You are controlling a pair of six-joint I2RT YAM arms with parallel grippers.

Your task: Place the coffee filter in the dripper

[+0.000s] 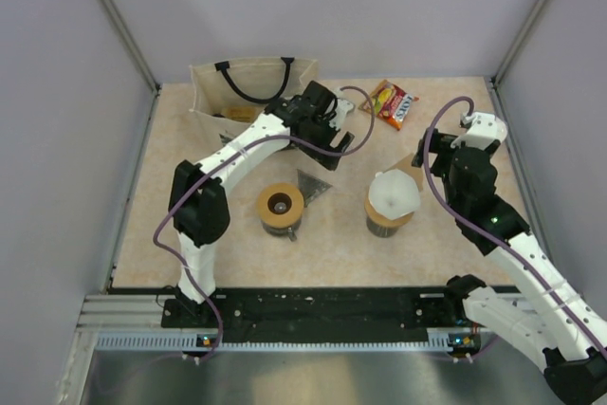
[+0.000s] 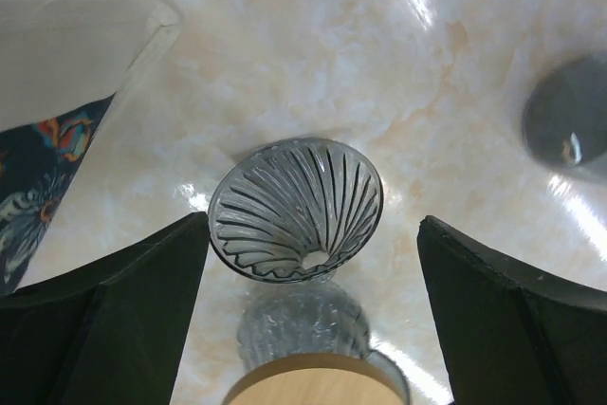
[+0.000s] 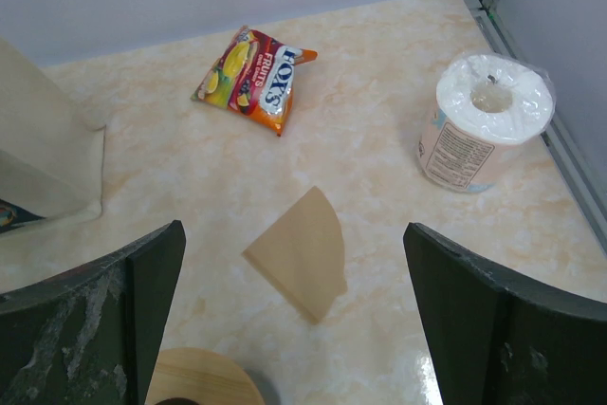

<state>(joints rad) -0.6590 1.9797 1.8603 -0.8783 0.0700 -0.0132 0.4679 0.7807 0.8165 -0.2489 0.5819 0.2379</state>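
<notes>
I need to lower my left gripper next, draw it back and turn it so its fingers straddle the dripper's rim by the tan ring (image 1: 311, 183) (image 2: 285, 278), because the dripper's opening faces them.
The dripper (image 1: 313, 185) is a dark grey ribbed cone lying on its side on the table, just right of a tan ring (image 1: 281, 206) with a dark centre hole. In the left wrist view the dripper (image 2: 296, 211) shows its mouth, with the tan ring (image 2: 313, 386) below it. My left gripper (image 1: 325, 139) (image 2: 313, 225) hangs open above it, holding nothing. The coffee filter (image 3: 299, 251), a folded tan paper wedge, lies flat on the table. From above, the coffee filter (image 1: 408, 166) is partly hidden by my right arm. My right gripper (image 1: 432, 154) (image 3: 294, 230) is open over it.
A white translucent cone (image 1: 392, 194) stands on a second tan ring (image 3: 199, 378) beside the filter. A cloth tote bag (image 1: 248, 92) stands at the back left, a candy packet (image 1: 393, 103) (image 3: 254, 80) at the back. A wrapped paper roll (image 3: 484, 120) sits by the right wall.
</notes>
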